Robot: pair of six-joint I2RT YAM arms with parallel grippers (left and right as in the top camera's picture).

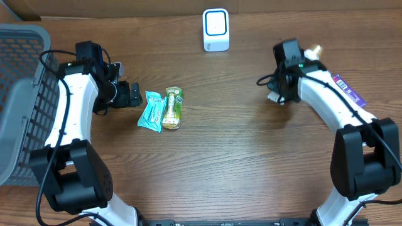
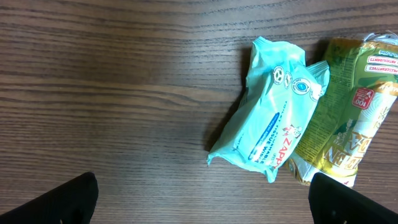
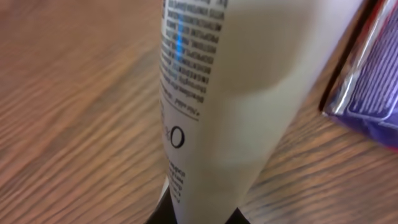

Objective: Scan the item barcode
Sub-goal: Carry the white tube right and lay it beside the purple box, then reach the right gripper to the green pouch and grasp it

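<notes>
The tube [image 3: 217,93] goes down and to the right in the overhead view with my right gripper next, to the tabletop by the purple packet, bare enough for its release.
A white tube [image 3: 217,93] with black print runs up the right wrist view, and my right gripper [image 3: 200,214] is shut on its lower end. It hangs over the table, right of the white scanner [image 1: 216,30] at the back. A teal packet [image 2: 270,121] and a yellow-green packet [image 2: 348,130] lie side by side on the wood, also seen from overhead as the teal packet [image 1: 151,111] and the yellow-green packet [image 1: 173,108]. My left gripper [image 2: 205,202] is open just left of the teal packet, with nothing between its fingers.
A grey mesh basket [image 1: 19,94] stands at the left edge. A purple packet [image 1: 348,90] lies on the table beside my right arm and shows in the right wrist view as a purple packet [image 3: 373,93] next to the tube.
</notes>
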